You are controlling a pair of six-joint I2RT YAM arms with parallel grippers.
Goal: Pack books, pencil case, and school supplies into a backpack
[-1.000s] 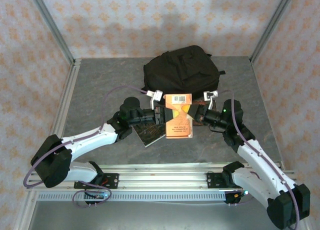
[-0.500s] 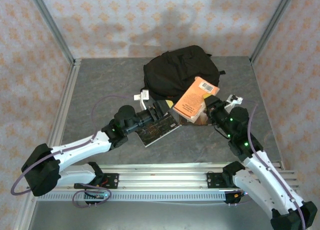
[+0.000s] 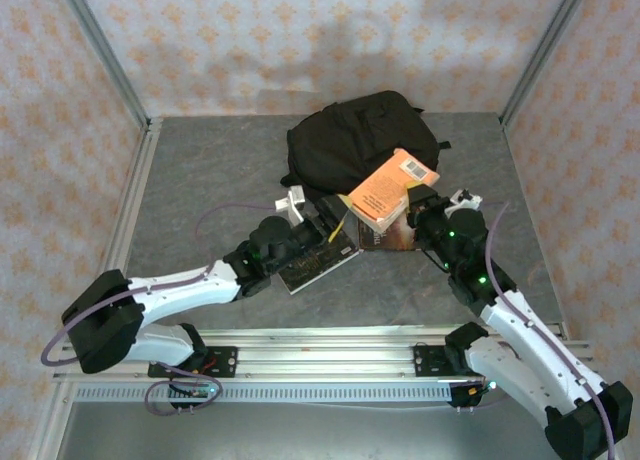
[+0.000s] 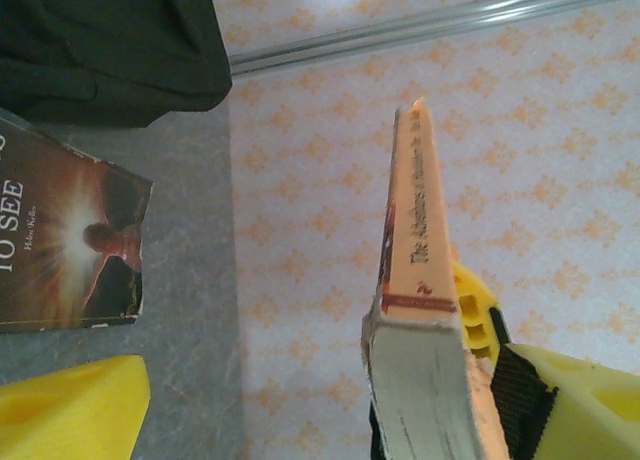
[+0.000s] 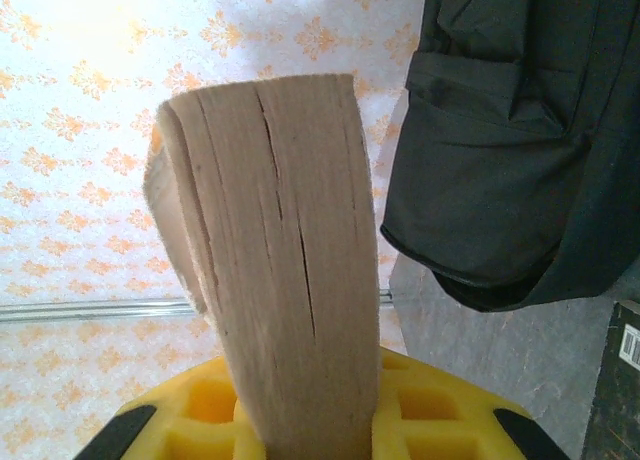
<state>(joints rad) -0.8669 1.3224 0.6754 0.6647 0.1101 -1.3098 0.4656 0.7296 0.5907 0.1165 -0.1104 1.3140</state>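
Next, my left gripper shifts toward my right gripper and centers its open fingers over the orange paperback's pale end (image 3: 365, 218) (image 4: 417, 365), which stands ahead of it, nearer one finger.
In the top view my right gripper (image 3: 408, 212) is shut on an orange paperback (image 3: 385, 190), one of the books. It holds the book up at a tilt just in front of the black backpack (image 3: 360, 142). The right wrist view has the book's page edge (image 5: 285, 250) clamped upright between the yellow jaws of that gripper (image 5: 300, 425). My left gripper (image 3: 335, 230) stands open at the book's lower left corner. From the left wrist the orange spine (image 4: 420, 270) rises close to the right finger, with the left gripper (image 4: 320, 405) wide apart.
A black-covered book (image 3: 315, 262) lies on the table under the left wrist. A dark brown book (image 3: 390, 238) lies below the lifted one, its glowing cover (image 4: 60, 240) beside the backpack's edge (image 4: 100, 40). Metal rails (image 3: 330, 340) run along the near edge.
The left gripper let go of the orange book and opened wide. The right gripper kept hold of the book, turned it and tilted it toward the backpack.
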